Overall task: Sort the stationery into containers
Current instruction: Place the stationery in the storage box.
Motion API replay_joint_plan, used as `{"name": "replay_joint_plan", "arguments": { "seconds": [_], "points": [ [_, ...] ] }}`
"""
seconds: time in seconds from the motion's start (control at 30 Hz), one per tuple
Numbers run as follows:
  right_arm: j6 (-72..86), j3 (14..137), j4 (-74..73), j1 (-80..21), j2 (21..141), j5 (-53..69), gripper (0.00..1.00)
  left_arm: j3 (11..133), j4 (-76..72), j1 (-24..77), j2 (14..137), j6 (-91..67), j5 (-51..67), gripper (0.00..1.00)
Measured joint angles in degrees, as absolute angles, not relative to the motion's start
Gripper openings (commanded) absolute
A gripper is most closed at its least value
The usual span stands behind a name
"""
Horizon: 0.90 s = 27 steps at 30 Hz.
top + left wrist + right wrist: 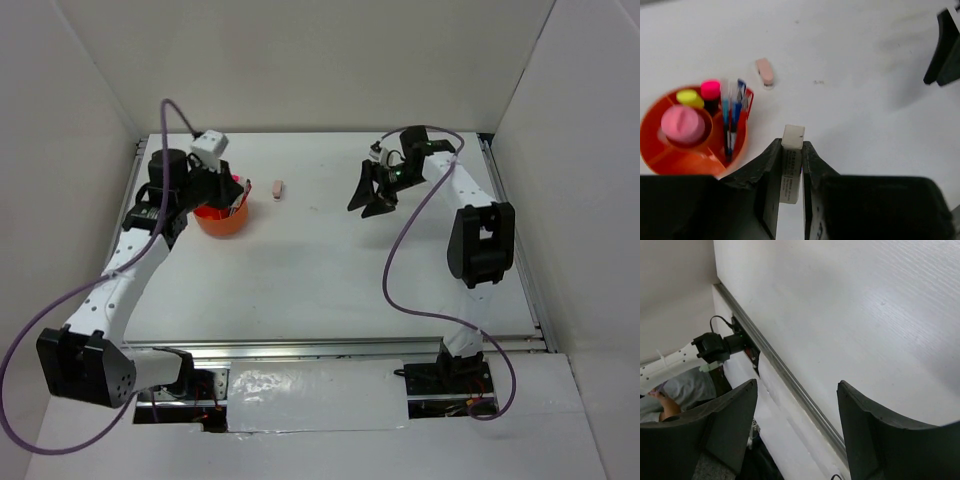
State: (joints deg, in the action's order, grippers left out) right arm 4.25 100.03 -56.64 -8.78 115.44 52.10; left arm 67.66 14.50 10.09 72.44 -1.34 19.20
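Next, my left gripper swings to the left in the top view, turns and lowers over the tub's empty section to release the eraser.
My left gripper (791, 144) is shut on a white eraser (792, 137) with a printed sleeve, held just right of the orange tub (690, 162). In the top view the left gripper (226, 190) hangs over the tub (220, 227). The tub holds a pink-capped glue stick (682, 124), a yellow highlighter (690, 97), a pink highlighter (710, 90), blue pens (732, 117) and a red pen (748, 100). A small pink eraser (765, 71) (278, 189) lies on the table beyond the tub. My right gripper (373, 198) (797, 390) stands open and empty at the back right.
White walls enclose the table on three sides. A metal rail (785, 375) runs along the table's front edge. The right arm's purple cable (400, 250) loops over the table's right half.
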Motion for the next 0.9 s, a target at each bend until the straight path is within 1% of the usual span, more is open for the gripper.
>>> {"name": "replay_joint_plan", "arguments": {
  "seconds": [0.13,0.33,0.47,0.6,0.63,0.7,0.73,0.9],
  "points": [
    [3.33,100.05,-56.66,-9.87,114.43,51.33,0.71,61.82,14.09,3.73,69.17,-20.73,15.86,0.00],
    [2.87,99.74,-56.80,-10.41,114.43,51.09,0.71,59.27,19.16,-8.45,69.23,-39.33,12.03,0.00],
    [2.85,99.74,-56.82,-10.41,114.43,51.05,0.71,60.69,22.35,-11.51,70.83,-45.89,9.98,0.00],
    [2.79,99.74,-56.93,-10.41,114.45,51.03,0.71,63.35,23.86,-13.54,76.14,-51.09,8.82,0.02],
    [2.68,99.74,-56.99,-10.41,114.45,51.00,0.71,63.88,24.32,-13.82,77.65,-51.94,8.32,0.03],
    [2.63,99.74,-57.10,-10.41,114.45,50.94,0.71,65.04,25.34,-14.04,80.27,-53.89,7.20,0.11],
    [2.59,99.74,-57.10,-10.41,114.45,50.89,0.71,65.43,25.63,-14.06,81.28,-54.46,7.07,0.13],
    [2.33,99.74,-57.28,-10.41,114.48,50.81,0.71,68.14,26.11,-13.78,85.56,-57.36,7.29,0.13]
  ]
}}
